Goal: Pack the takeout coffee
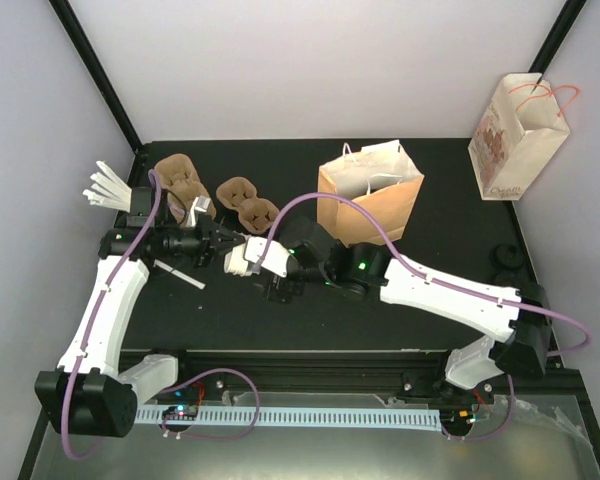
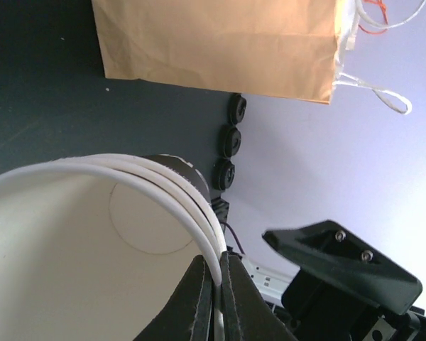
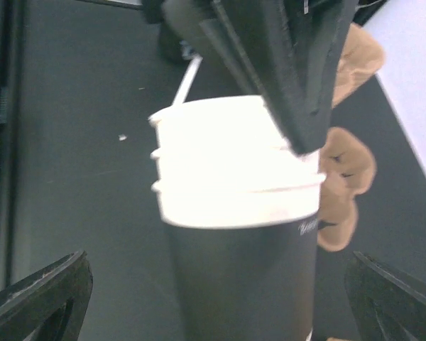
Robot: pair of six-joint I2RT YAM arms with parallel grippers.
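Note:
My left gripper moves to the left in the top view next, goes down and releases the stack of cups there, since the tabletop (image 1: 158,302) beside the loose stirrer is bare.
The takeout coffee (image 3: 234,177) is a nested stack of white paper cups with three rims showing and a black lower part. It hangs just above the black table in the middle (image 1: 242,258). My left gripper (image 2: 219,284) is shut on the stacked rims (image 2: 128,170), pinching them at one side; its black fingers (image 3: 298,106) reach in from the top of the right wrist view. My right gripper (image 3: 220,298) is open. Its fingers stand wide on either side of the black lower part, apart from it.
A brown paper bag (image 1: 370,195) with white handles stands open behind the arms. Brown cup carriers (image 1: 180,180) (image 1: 245,200) and white stirrers (image 1: 105,185) lie at the back left, one stirrer (image 1: 180,273) loose. Small black round pieces (image 1: 505,260) sit at the right edge. A patterned bag (image 1: 515,135) is beyond it.

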